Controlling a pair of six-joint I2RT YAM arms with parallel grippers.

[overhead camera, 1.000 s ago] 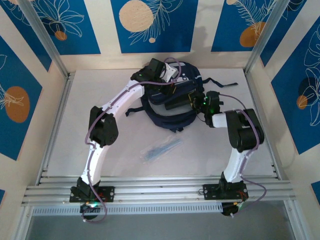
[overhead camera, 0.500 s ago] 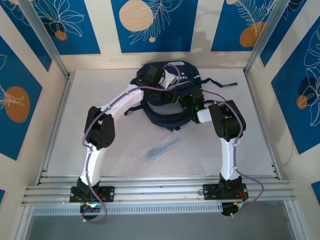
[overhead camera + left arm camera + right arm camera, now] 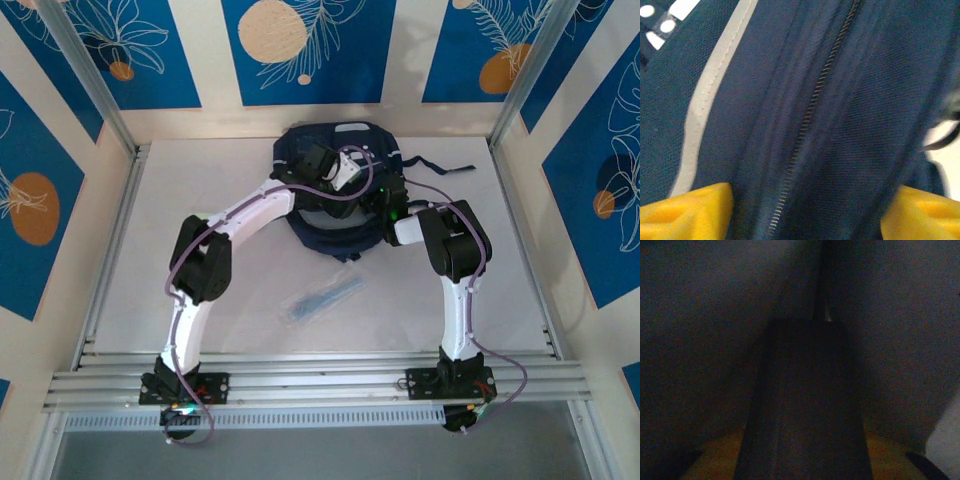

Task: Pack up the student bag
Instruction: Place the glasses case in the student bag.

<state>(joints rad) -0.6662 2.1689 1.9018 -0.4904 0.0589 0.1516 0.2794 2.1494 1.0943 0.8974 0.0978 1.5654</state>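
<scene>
The dark flat item's tip already points into the bag's dark hollow [image 3: 819,300], so my right gripper should next push outward into it and release the item.
The student bag [image 3: 330,232], dark navy, lies at the back middle of the table. My left gripper [image 3: 322,163] sits on its top. In the left wrist view its yellow pads [image 3: 685,207] stand either side of a thick fold of navy fabric [image 3: 850,125] with a zipper and a pale stripe [image 3: 710,95], gripping that fold. My right gripper [image 3: 380,200] reaches into the bag from the right. The right wrist view is dark, inside the bag, where my right gripper [image 3: 802,460] is shut on a dark flat item [image 3: 802,390] that points ahead.
A clear plastic sleeve [image 3: 322,298] lies on the table in front of the bag. A black strap [image 3: 440,165] trails right from the bag. Aluminium rails [image 3: 320,380] run along the near edge, and walls close in the sides and back.
The right gripper has pushed left into the bag with the dark item, which has gone out of the top view. The left gripper has come down and nearer with the bag's top fabric.
</scene>
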